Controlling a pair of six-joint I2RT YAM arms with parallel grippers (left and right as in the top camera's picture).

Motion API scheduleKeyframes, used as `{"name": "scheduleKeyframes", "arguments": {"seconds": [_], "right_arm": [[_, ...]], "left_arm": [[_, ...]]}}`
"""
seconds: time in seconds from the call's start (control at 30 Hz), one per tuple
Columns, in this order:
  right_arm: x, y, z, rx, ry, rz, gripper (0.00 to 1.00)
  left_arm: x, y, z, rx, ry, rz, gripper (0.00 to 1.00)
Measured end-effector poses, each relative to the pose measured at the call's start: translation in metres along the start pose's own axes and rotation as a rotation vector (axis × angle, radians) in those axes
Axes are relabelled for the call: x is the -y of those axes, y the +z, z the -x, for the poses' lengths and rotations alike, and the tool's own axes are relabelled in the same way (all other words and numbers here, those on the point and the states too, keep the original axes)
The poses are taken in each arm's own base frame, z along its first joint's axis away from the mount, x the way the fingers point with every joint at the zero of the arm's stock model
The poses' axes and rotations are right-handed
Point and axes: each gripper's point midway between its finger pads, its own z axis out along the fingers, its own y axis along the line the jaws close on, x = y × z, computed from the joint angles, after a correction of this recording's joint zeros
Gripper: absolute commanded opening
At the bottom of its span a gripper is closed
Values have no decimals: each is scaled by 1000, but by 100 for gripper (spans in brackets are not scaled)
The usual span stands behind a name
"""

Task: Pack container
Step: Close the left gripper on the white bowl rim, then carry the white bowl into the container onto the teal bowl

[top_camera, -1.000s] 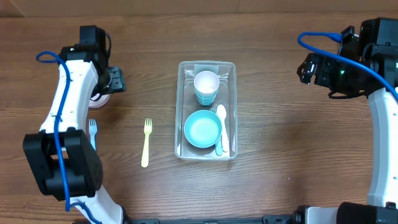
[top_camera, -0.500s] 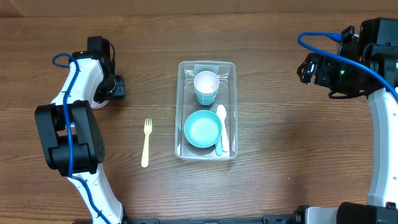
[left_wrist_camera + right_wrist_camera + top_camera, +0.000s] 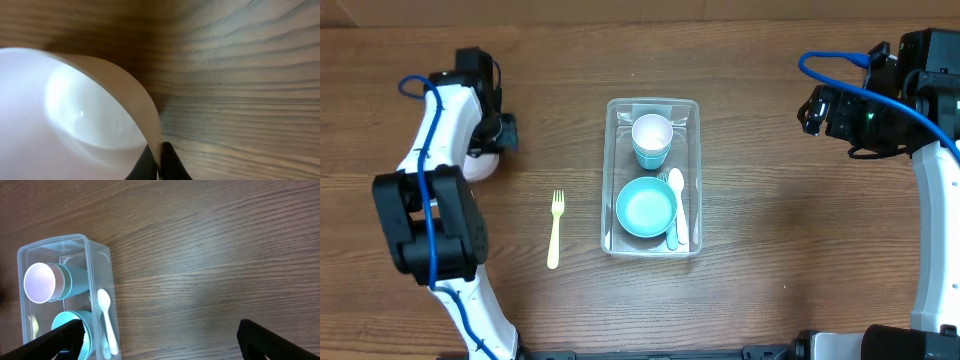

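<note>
The robot will next lift the white bowl in its left gripper, then lower it into the teal bowl (image 3: 646,208), which is empty and sits in the container.
The clear container (image 3: 608,180) stands at the table's centre, also in the right wrist view (image 3: 100,250). It holds a teal cup with a white inside (image 3: 652,138), a teal bowl (image 3: 646,208) and a white spoon (image 3: 676,210). At the far left, my left gripper (image 3: 488,150) is shut on the rim of a white bowl (image 3: 478,166). The left wrist view shows both fingertips pinching that thin rim (image 3: 150,125), gripper (image 3: 159,161). My right gripper (image 3: 165,342) hangs open and empty at the far right, well away from the container.
A pale yellow fork (image 3: 555,230) lies on the wood left of the container. The left arm's links (image 3: 425,230) stretch along the left edge of the table. The right arm (image 3: 880,100) occupies the back right corner.
The left gripper's jaws closed onto the white bowl's rim. The left arm shifted a little over the left edge and now covers a blue fork seen there before. The right arm stayed still.
</note>
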Motion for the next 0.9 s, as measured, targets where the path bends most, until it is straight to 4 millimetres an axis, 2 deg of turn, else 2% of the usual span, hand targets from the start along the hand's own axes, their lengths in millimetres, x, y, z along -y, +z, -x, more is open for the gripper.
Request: {"name": "scheduleKeyframes", "arguments": {"seconds": [0.1,0.2,0.3,0.4,0.53,0.63,0.67,0.9], "right_arm": [[0,0,0,0,1,0,100],[0,0,0,0,0,1,100],[0,0,0,0,0,0,100],[0,0,0,-1,1,0,100],[0,0,0,0,0,1,100],[0,0,0,0,0,0,100],[0,0,0,-1,0,0,100],[0,0,0,0,0,0,100]], "left_arm": [[8,-40,14,81,7,-32,4],[36,-103,19,210,51,-99,4],[78,-162,-4,287,140,-168,4],[123,-195,-37,300,251,-225,4],[184,-202,-86,231,397,-270,4],[217,-207,-117,197,465,-291,4],[239,-211,-137,189,510,-313,4],[288,-222,-186,192,622,-359,5]]}}
